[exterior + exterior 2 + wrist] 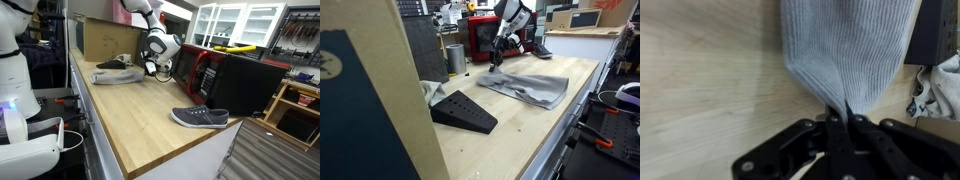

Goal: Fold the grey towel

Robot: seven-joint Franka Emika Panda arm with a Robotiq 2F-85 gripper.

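Note:
I will next lift the spread towel's pinched corner, move it back across the towel point(525, 87) and release it over the towel's end nearest my base.
The grey towel point(525, 87) lies spread and rumpled on the wooden table point(510, 135); it also shows as a flat grey heap point(118, 74) near the cardboard box. In the wrist view the ribbed grey towel point(845, 45) runs down to a narrow corner that disappears between the black fingers point(830, 135). My gripper point(841, 118) is shut on that corner. In both exterior views the gripper point(150, 68) point(497, 62) sits low at the towel's edge, on the side nearest the red microwave.
A dark grey lace-up sneaker point(200, 117) lies near the table's front edge. A red and black microwave point(215, 75) stands just behind the gripper. A cardboard box point(100, 38) stands at the far end. A black wedge point(462, 110) and a metal cup point(455, 57) also sit on the table.

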